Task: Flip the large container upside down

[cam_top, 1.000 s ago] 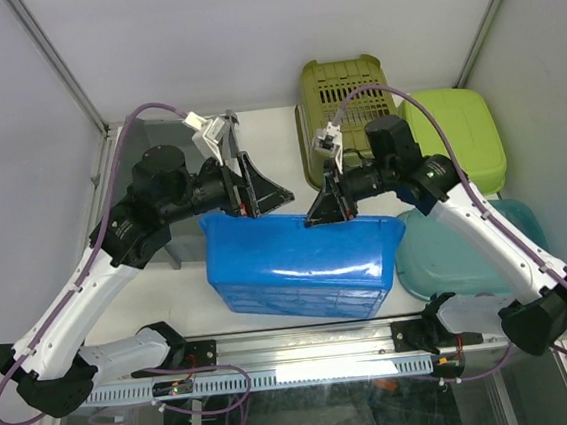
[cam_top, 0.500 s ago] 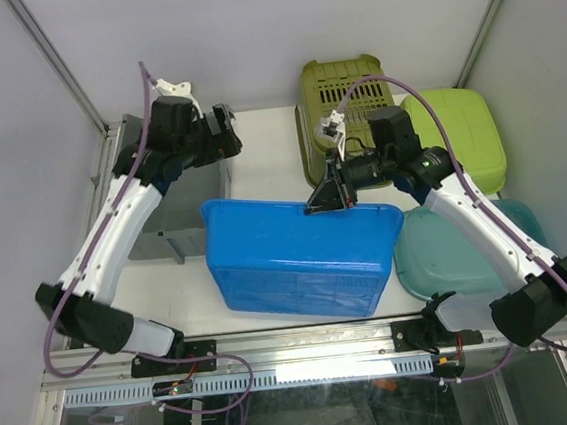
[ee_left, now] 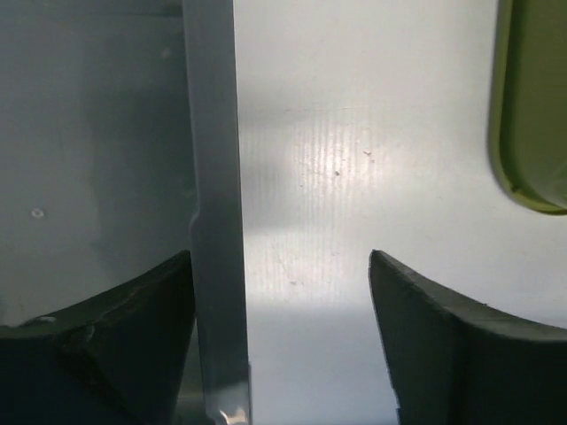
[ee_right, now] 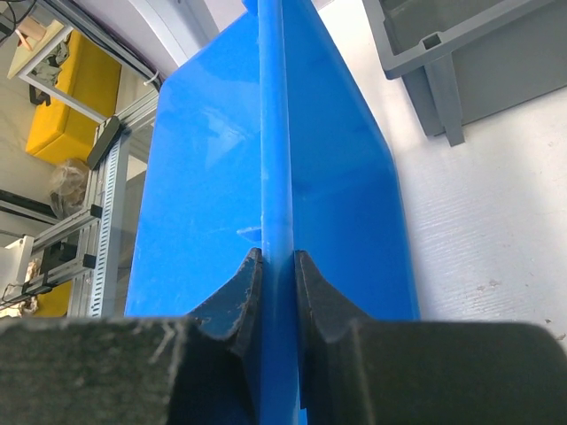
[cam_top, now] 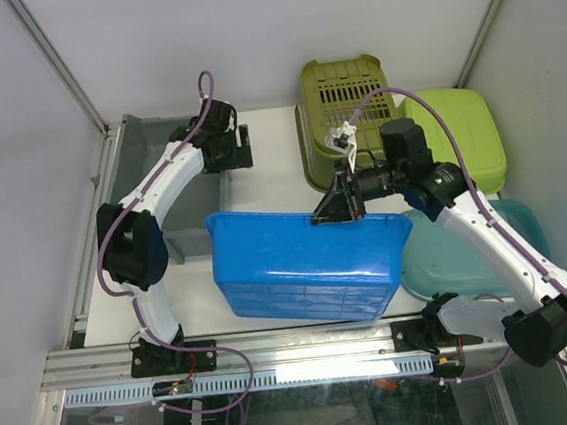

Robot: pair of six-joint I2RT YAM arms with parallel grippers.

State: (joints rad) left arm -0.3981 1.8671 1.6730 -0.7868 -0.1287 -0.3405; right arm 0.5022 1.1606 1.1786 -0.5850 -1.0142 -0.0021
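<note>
The container's bottom faces the table's near edge, so my right gripper swings the container's upper rim outward and down to the table beside the olive basket and releases it next.
The large blue container stands tipped on its side at the table's front middle, its latticed bottom facing the near edge. My right gripper is shut on its upper rim; in the right wrist view the fingers pinch the blue rim. My left gripper is far back on the left, open and empty. In the left wrist view its jaws straddle the grey bin's right rim, with white table between them.
A grey bin sits at the back left and shows in the right wrist view. An olive basket is at the back, its edge in the left wrist view. A lime tub and a teal tub sit on the right.
My left arm has left the blue container's rim and swung back to the grey bin. My right gripper keeps its hold; the container has shifted slightly right.
</note>
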